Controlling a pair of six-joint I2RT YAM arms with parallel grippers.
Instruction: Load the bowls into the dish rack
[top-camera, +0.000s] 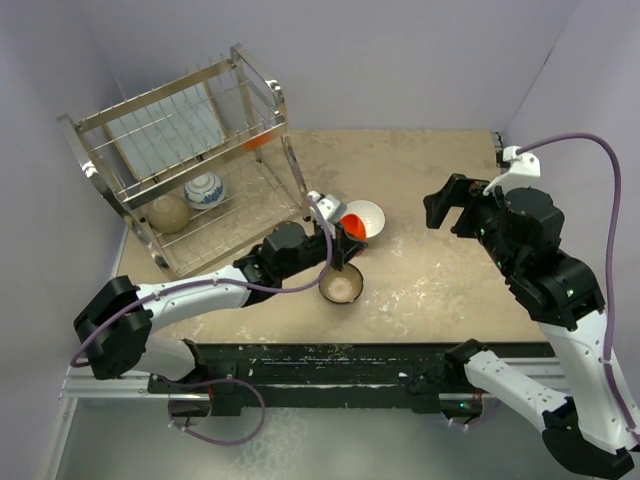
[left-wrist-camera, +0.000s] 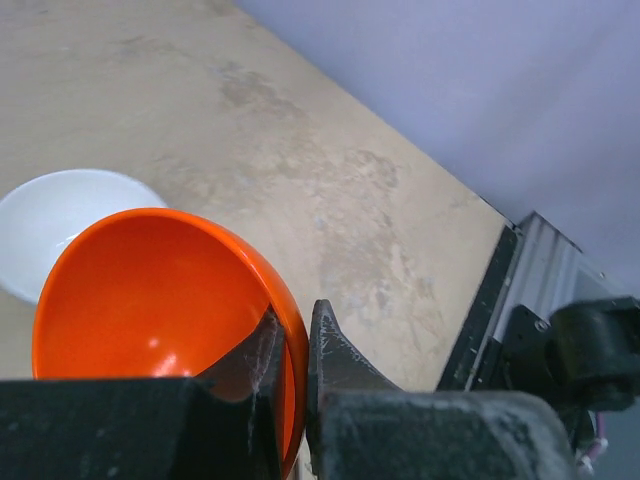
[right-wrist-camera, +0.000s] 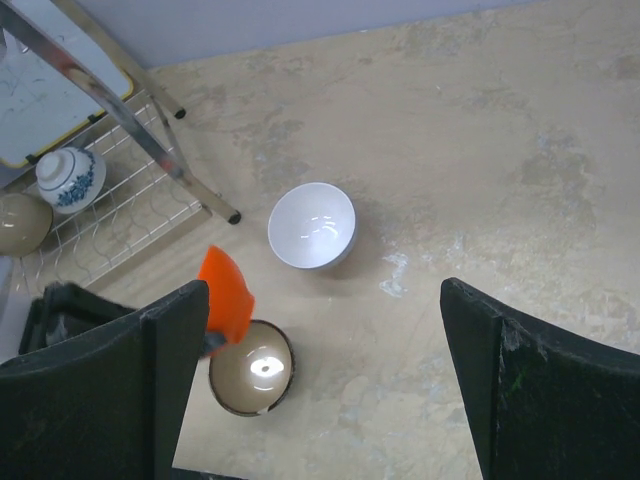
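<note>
The orange-red bowl (top-camera: 352, 226) swings in my left gripper onto the lower level's empty end (top-camera: 256, 198), to the left in the top view, next and gets released there.
My left gripper (top-camera: 345, 245) is shut on the rim of the orange-red bowl (top-camera: 352, 226), held tilted above the table; in the left wrist view the bowl (left-wrist-camera: 150, 300) fills the lower left with its rim pinched between the fingers (left-wrist-camera: 335, 350). The white bowl (top-camera: 367, 217) sits on the table just behind it. The dark brown bowl with a pale inside (top-camera: 341, 288) sits below the gripper. The blue-and-white bowl (top-camera: 204, 189) and the beige bowl (top-camera: 169, 213) rest in the lower tier of the dish rack (top-camera: 175, 150). My right gripper (top-camera: 447, 208) is open and empty, high at the right.
The rack stands at the back left with a pale tray (top-camera: 165, 135) in its upper tier. In the right wrist view the rack's leg (right-wrist-camera: 160, 150) stands left of the white bowl (right-wrist-camera: 312, 226). Walls close in at the left, back and right.
</note>
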